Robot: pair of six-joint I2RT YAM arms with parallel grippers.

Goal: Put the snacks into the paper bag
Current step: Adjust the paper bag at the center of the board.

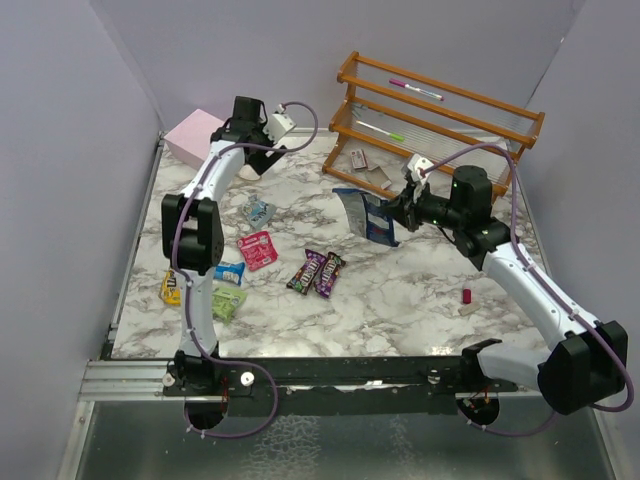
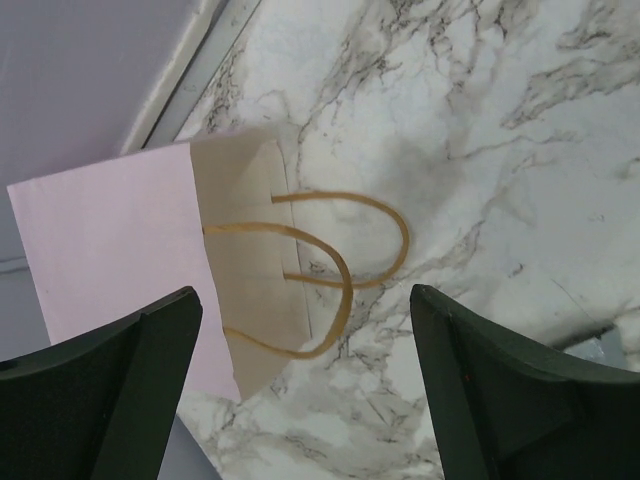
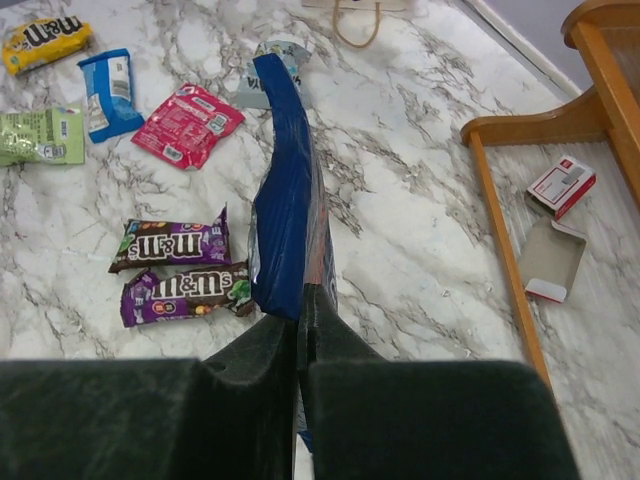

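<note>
My left gripper lowers onto the loop's bend (image 2: 346,300) next and closes, since the paper bag's raised cord handle arches below it, between its open fingers.
The pale pink paper bag (image 1: 192,136) lies on its side at the far left; in the left wrist view its open mouth (image 2: 245,255) and cord handles (image 2: 345,240) face right. My left gripper (image 1: 252,122) (image 2: 305,400) hovers open over the bag's mouth, empty. My right gripper (image 1: 400,212) (image 3: 300,320) is shut on the big blue cookie bag (image 1: 368,216) (image 3: 285,210), held edge-up above the table. Two dark M&M bars (image 1: 317,272) (image 3: 175,265), a red packet (image 1: 257,249) (image 3: 188,122), a blue-white packet (image 1: 229,272) (image 3: 107,92), a green packet (image 1: 228,301) (image 3: 42,135) and a yellow packet (image 1: 170,288) (image 3: 42,40) lie on the marble.
An orange wooden rack (image 1: 440,110) with pink and green markers stands at the back right; small red-white boxes (image 3: 560,185) lie by it. A clear-blue wrapper (image 1: 258,211) lies near the left arm. A tiny red stub (image 1: 466,295) lies at the right. Grey walls enclose the table.
</note>
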